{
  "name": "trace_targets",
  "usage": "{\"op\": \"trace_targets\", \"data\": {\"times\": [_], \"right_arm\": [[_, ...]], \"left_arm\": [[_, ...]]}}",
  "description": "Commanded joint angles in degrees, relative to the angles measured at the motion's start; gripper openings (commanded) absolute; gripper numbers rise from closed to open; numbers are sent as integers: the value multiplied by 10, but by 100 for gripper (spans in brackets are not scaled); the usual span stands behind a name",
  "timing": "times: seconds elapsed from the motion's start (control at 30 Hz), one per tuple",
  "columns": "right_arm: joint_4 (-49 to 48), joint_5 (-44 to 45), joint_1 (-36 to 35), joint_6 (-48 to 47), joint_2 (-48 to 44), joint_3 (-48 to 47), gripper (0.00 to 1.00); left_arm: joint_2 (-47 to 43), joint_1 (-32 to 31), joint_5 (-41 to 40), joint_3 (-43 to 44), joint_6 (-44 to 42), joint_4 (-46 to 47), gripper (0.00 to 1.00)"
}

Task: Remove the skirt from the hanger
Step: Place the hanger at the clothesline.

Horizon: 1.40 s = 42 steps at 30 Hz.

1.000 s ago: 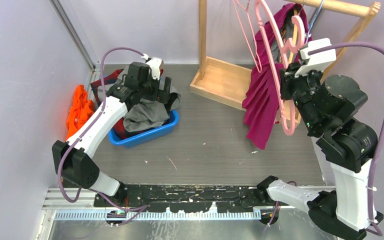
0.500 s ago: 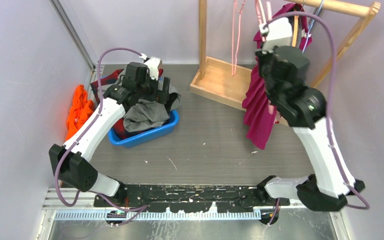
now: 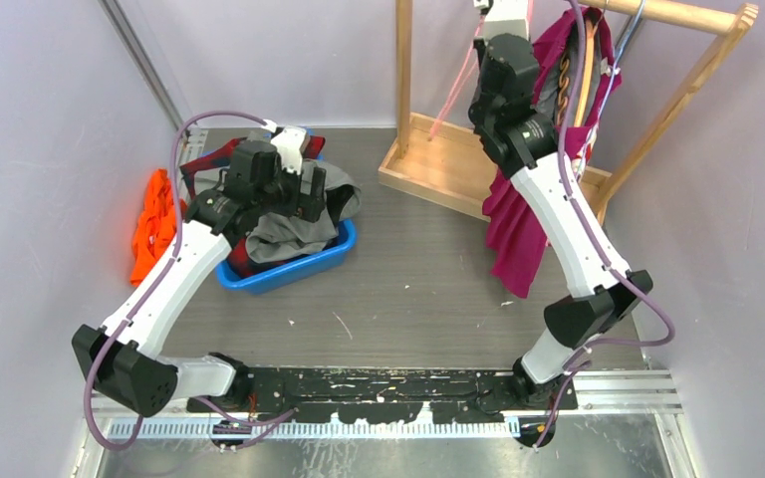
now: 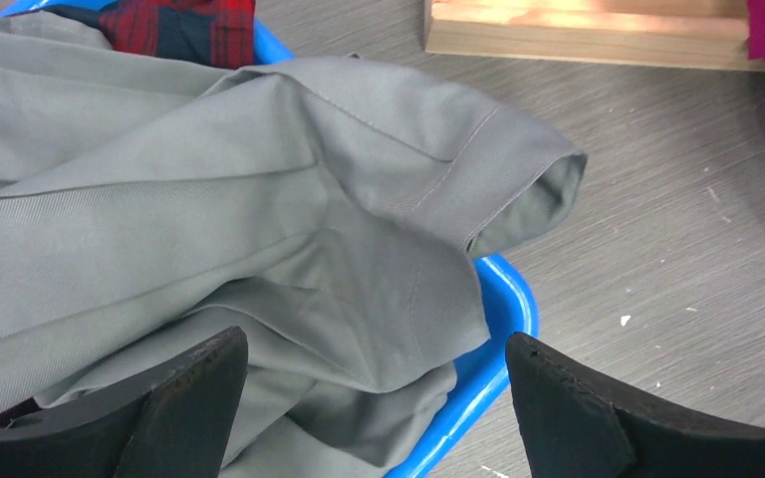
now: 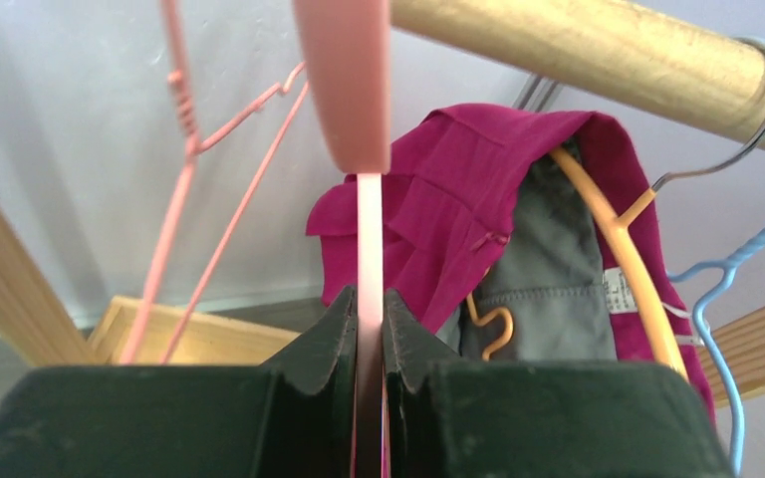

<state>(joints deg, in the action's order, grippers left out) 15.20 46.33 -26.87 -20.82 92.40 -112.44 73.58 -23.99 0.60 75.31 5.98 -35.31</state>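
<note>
My right gripper is holding the pink hanger (image 5: 369, 239), which is already bare. My right gripper will next carry it outward and lower it to the wooden bar's open part (image 5: 558, 52) and release it.
A grey garment that looks like the skirt (image 3: 289, 234) (image 4: 259, 199) lies heaped in the blue bin (image 3: 309, 261) (image 4: 508, 309), with no hanger on it. My left gripper (image 3: 304, 189) (image 4: 374, 349) hovers just above it, jaws wide open and holding nothing. High at the wooden rail (image 3: 677, 12) (image 5: 578, 50), my right gripper (image 3: 503, 20) (image 5: 370, 299) is shut on a bare pink hanger (image 5: 369, 239) (image 3: 453, 95), whose hook end reaches up by the rail.
A magenta garment (image 3: 513, 229) (image 5: 438, 199) hangs from the rail on an orange hanger (image 5: 618, 229), beside a blue hanger (image 5: 717, 289). The rack's wooden base (image 3: 438, 159) sits behind. Orange cloth (image 3: 154, 219) lies left of the bin; red plaid fabric (image 4: 179, 25) is in it.
My right arm has swung up and to the left, carrying the pink hanger from in front of the magenta garment up to the rail. The left arm shifted slightly left, still open.
</note>
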Motion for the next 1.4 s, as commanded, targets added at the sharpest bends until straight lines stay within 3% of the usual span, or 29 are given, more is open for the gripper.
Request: {"op": "trace_targets", "data": {"times": [0.0,0.43,0.93,1.37], "right_arm": [[-51,-1,25,48,16,-88,1],[35,-68,78,138,107,-177,1],[78,-165,172,239,145,-143,1],[116,-222,169,305,136,-78,1]], "left_arm": [[-31,0,-27,-10,-27,-2,100],[-17,0,-55,2,-47,-7,99],[27,1,-52,30,-48,-11,99],[29,1,-48,15,-47,-8,100]]}}
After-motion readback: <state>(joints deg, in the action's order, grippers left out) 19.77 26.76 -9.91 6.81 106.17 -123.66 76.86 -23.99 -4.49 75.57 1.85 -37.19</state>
